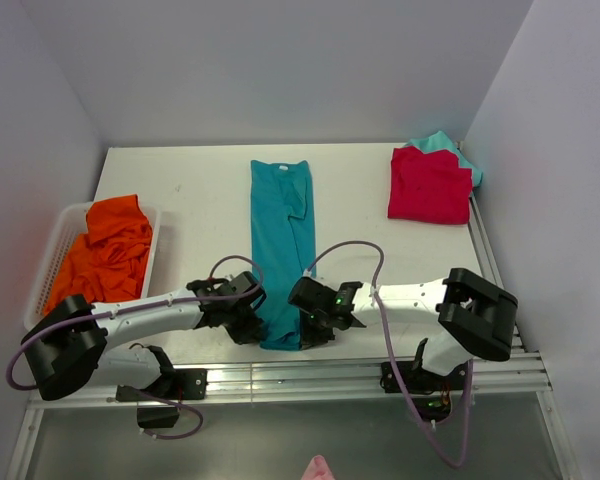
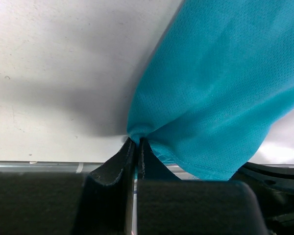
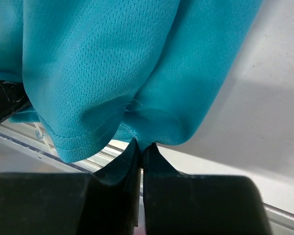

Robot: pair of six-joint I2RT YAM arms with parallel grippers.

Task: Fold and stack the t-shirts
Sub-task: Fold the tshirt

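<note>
I need to lift the t-shirt's hem corner with my left gripper next, carry it outward and let go of it there, because the middle of the strip (image 1: 271, 231), still full-length, lies outward.
The teal-blue t-shirt (image 1: 282, 235) lies as a long narrow strip down the middle of the table, collar at the far end. My left gripper (image 1: 251, 318) is shut on its near left hem corner; the left wrist view shows the cloth (image 2: 220, 93) pinched at the fingertips (image 2: 130, 147). My right gripper (image 1: 311, 322) is shut on the near right hem corner, with the cloth (image 3: 112, 73) bunched above the fingertips (image 3: 149, 152). A folded red t-shirt (image 1: 429, 185) lies on a light-teal one (image 1: 442, 144) at the far right. An orange t-shirt (image 1: 105, 252) fills a basket at the left.
The white basket (image 1: 53, 262) stands at the left table edge. The metal rail (image 1: 310, 375) runs along the near edge under the hem. White walls close in the back and sides.
</note>
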